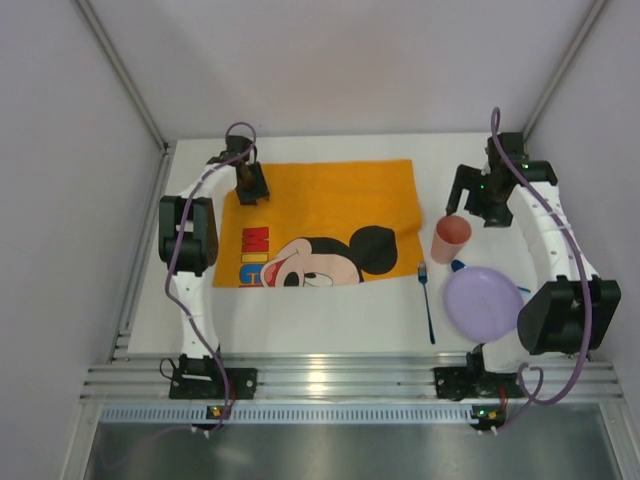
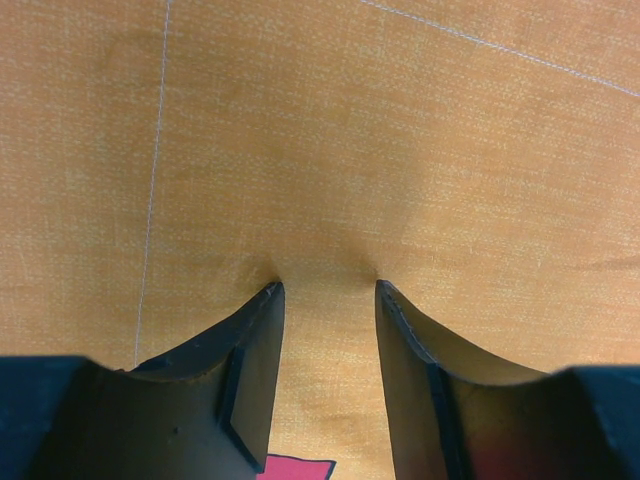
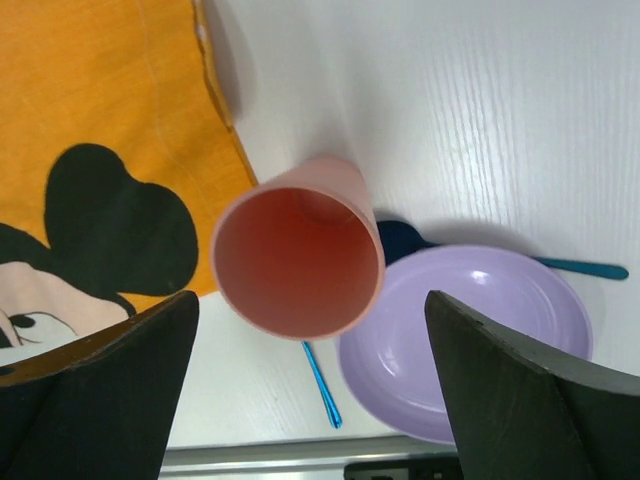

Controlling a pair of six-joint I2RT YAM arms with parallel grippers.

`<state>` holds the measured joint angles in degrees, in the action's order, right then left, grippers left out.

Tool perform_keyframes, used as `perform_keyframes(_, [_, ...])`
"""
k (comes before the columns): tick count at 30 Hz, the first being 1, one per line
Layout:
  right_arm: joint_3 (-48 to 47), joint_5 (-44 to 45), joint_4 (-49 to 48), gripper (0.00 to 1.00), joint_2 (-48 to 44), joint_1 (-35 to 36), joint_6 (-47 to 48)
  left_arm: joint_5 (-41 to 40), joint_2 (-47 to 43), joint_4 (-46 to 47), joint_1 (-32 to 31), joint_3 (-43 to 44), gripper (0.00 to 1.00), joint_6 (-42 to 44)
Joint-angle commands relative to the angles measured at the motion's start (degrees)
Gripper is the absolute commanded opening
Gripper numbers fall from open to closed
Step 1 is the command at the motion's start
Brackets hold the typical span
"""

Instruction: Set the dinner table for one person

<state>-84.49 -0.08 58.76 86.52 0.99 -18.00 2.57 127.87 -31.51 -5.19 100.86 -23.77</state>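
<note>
The pink cup stands below the right gripper, nearer the robot's base, so the right gripper should next move down and back onto the pink cup's rim opposite the placemat.
The white dinner table [image 1: 330,322] carries an orange placemat [image 1: 330,200] with a cartoon mouse print. My left gripper [image 1: 250,188] stands on the placemat's far left corner. In the left wrist view its fingertips [image 2: 275,290] press into the orange cloth [image 2: 400,130], jaws partly apart, flat cloth between them, nothing pinched. My right gripper [image 1: 472,212] hovers wide open just behind an upright pink cup [image 1: 450,237]. In the right wrist view the cup [image 3: 298,260] sits between and beyond the two fingers, untouched.
A purple plate [image 1: 483,302] lies near the right arm's base. A blue fork [image 1: 427,300] lies left of it and a blue spoon [image 3: 400,240] is partly under its far rim. A silver rail [image 1: 330,380] runs along the near edge.
</note>
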Motion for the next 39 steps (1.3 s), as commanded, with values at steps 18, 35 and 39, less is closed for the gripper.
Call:
perform_keyframes(18, [6.0,6.0,-5.8,0.00,6.6,-0.6,-0.7,4.2,-13.6,-3.9,-2.0,-7.9,0.49,-1.5])
perform_keyframes(35, [-37.2,9.2,1.2,0.00,28.5,12.2,-2.6,6.6,-20.8,-5.1,-5.6,-14.5,0.47,-1.1])
perform_keyframes(39, [-46.6,9.0,-0.8,0.00,37.4,12.9,-3.3,7.1,-23.1,-5.9,-5.9,-16.1,0.47,-0.6])
